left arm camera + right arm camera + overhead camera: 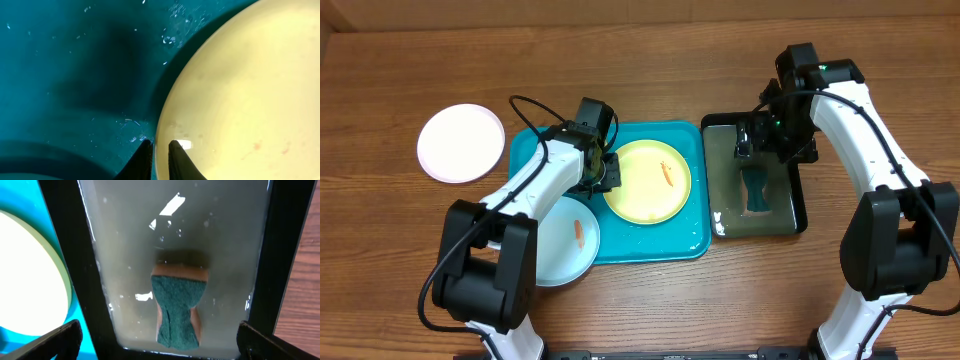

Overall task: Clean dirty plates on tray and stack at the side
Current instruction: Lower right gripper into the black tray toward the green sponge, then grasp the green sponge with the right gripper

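Note:
The green sponge's narrow middle (756, 189) (176, 309) fits between the open fingers of the robot's right gripper, so that gripper will next go down into the black tray and slightly back onto the narrow middle.
The yellow-green plate (647, 180) lies on the turquoise tray (660, 248) with an orange smear near its middle. My left gripper (608, 172) is shut on its left rim; in the left wrist view one finger is outside the plate (240, 90) and one inside, the gripper (160, 145) low over the tray (75, 75). A light blue plate (565, 240), also smeared orange, rests at the tray's front left corner. A white plate (461, 143) sits on the table left of the tray. My right gripper (760, 140) hangs open over a green sponge (177, 310).
The sponge (757, 187) lies in cloudy water in a black tray (798, 200) just right of the turquoise tray. The black tray's rim (75, 255) separates it from the yellow-green plate (30, 275). Bare wooden table surrounds both trays.

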You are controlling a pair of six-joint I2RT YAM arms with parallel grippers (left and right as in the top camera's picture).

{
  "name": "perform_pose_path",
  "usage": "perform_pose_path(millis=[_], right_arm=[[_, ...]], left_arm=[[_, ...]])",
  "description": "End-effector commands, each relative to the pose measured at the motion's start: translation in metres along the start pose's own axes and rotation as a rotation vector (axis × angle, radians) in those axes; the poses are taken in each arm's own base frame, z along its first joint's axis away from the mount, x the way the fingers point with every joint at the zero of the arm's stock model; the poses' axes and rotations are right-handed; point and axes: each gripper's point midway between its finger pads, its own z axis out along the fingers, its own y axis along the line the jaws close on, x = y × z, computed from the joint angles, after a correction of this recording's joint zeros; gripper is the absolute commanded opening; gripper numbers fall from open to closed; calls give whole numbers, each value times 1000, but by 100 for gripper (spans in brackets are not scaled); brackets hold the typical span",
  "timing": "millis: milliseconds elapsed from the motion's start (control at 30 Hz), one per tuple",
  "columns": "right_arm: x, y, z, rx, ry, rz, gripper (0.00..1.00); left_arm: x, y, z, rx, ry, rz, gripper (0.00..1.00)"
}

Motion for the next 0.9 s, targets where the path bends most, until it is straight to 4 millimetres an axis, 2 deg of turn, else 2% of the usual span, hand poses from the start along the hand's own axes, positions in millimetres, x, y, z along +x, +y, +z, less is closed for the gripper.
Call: perform_pose_path(millis=[0,233,433,600,867], right_arm=[[4,0,-4,11,4,-9,100],[12,11,5,18,24,-40,100],[12,1,22,102,8,-40,100],[4,3,23,95,-25,-44,99],[7,2,23,97,-14,-43,100]], left_arm=[[-4,-2,-12,15,-38,-12,15],[6,3,-5,3,-12,-14,15],[8,3,-3,5,-12,-14,15],[6,3,-2,7,-17,-14,14],[7,1,2,18,-18,-13,13]])
